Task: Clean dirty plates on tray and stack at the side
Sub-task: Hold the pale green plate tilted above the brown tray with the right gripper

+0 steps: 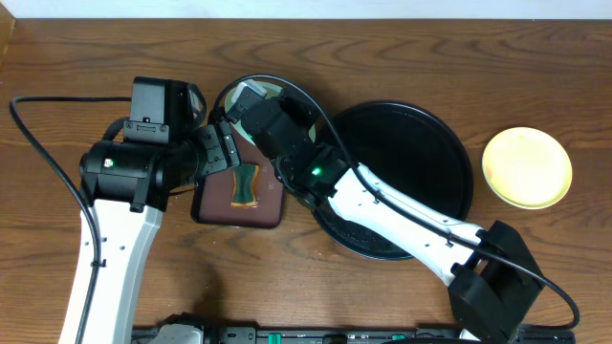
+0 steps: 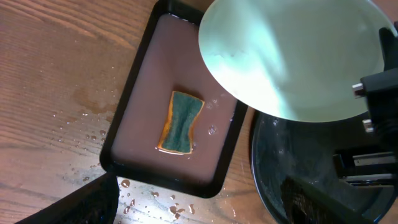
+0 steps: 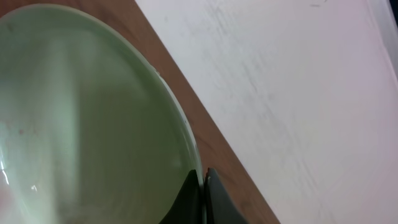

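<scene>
The robot's right gripper will next carry its plate past the black tray (image 1: 449, 143), lower it onto the pale yellow plate (image 1: 527, 167) and let go of it, since that plate sits clear of both trays.
My right gripper (image 1: 256, 107) is shut on the rim of a pale mint-white plate (image 1: 260, 88), holding it tilted in the air above the far end of the brown tray. In the right wrist view the fingertips (image 3: 202, 180) pinch the plate's edge (image 3: 93, 124). From the left wrist the same plate (image 2: 292, 56) looks clean and glossy. The round black tray (image 1: 449, 143) lies at centre right with no plate showing on it. A pale yellow plate (image 1: 527, 167) rests on the table at far right. My left gripper (image 1: 218, 153) (image 2: 199, 208) stands open and empty by the brown tray's corner.
A rectangular dark brown tray (image 2: 134, 81) holds a green and yellow sponge (image 2: 180, 121) in murky water. Drops of water spot the wooden table (image 2: 56, 93) around it. The black tray's wet rim (image 2: 264, 168) lies close to the brown tray's right side.
</scene>
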